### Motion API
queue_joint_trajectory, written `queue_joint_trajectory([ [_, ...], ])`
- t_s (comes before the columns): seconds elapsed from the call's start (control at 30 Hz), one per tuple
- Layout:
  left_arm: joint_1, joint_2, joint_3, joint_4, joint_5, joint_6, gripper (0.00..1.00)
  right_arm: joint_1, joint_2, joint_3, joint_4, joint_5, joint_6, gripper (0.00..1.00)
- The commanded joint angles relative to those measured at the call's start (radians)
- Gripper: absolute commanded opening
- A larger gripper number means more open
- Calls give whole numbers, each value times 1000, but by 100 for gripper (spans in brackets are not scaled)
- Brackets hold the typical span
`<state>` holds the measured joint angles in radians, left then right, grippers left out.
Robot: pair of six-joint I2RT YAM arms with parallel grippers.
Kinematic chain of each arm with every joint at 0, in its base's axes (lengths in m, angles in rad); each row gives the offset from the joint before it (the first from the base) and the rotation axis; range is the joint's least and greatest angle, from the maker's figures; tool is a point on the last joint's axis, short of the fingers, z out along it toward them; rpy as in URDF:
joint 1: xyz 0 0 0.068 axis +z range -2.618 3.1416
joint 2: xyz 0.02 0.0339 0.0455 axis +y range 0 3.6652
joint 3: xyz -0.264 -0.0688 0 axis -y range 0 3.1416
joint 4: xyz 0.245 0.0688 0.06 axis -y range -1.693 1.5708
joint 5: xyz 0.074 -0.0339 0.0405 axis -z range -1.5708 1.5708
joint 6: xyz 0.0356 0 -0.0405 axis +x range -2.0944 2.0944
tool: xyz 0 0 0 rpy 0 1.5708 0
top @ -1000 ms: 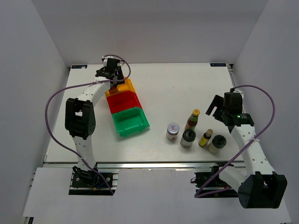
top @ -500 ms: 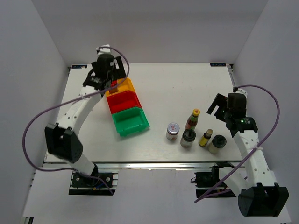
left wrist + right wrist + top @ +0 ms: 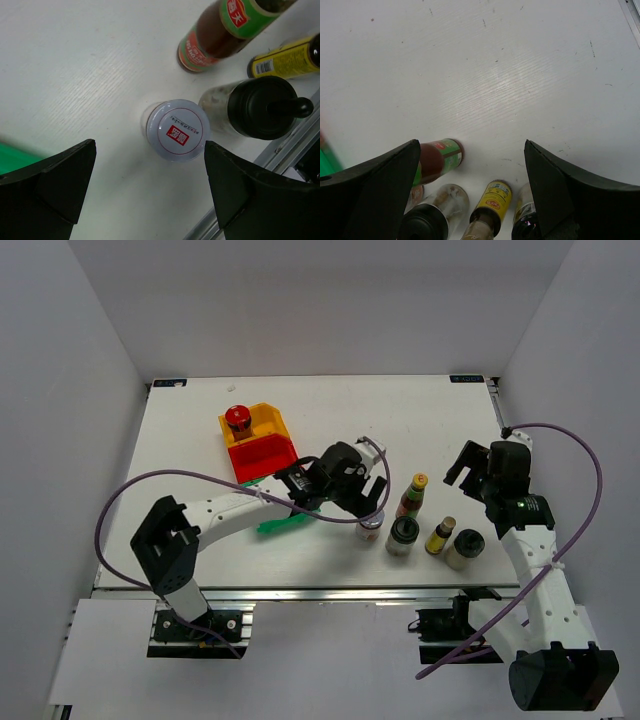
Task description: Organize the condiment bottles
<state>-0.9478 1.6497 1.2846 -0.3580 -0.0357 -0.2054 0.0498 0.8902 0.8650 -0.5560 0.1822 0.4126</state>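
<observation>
The silver cap is closer to the finger by the black-lidded jar, so I need to move my left gripper toward that jar next and lower it, with the fingers on both sides of the cap.
The red-capped jar (image 3: 237,418) stands in the yellow bin (image 3: 268,420). The silver-capped jar (image 3: 177,130) stands on the table, and my open, empty left gripper (image 3: 368,508) hovers over it, jaws wide on either side. Beside it stand a tall brown yellow-capped bottle (image 3: 413,495), a black-lidded jar (image 3: 402,535), a slim yellow-capped bottle (image 3: 441,534) and a second black-lidded jar (image 3: 465,547). My right gripper (image 3: 462,466) is open and empty, above and behind this group. In the right wrist view the brown bottle (image 3: 437,157) and slim bottle (image 3: 492,200) lie between its fingers.
A red bin (image 3: 262,452) sits in front of the yellow bin. A green bin (image 3: 277,524) is mostly hidden under my left arm. The table's front rail (image 3: 300,588) runs close to the bottles.
My left arm swung from the yellow bin at the back left to above the silver-capped jar. The red-capped jar now shows in the yellow bin. The right arm barely moved.
</observation>
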Motion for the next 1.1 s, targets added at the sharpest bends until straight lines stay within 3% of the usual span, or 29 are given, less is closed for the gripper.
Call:
queue_joint_trajectory([
  [0.0,-12,-11,10,30,34,15,98,-4,-2,12,7,-6,6,89],
  [0.13,-34,9,-8,73,157,27,98,-4,12,14,8,-4,3,89],
  [0.3,-48,73,30,31,57,18,98,-4,10,8,10,-3,3,89],
  [0.57,-88,171,93,-21,51,21,98,-4,3,-1,13,7,8,89],
  [0.73,-89,191,99,-30,-29,3,98,-4,1,-4,14,5,9,89],
  [0.83,-91,202,111,-35,-72,-12,91,-4,-2,-9,15,5,9,89],
  [1.07,-91,209,122,-22,-90,-9,60,-4,-5,-11,16,8,8,89],
])
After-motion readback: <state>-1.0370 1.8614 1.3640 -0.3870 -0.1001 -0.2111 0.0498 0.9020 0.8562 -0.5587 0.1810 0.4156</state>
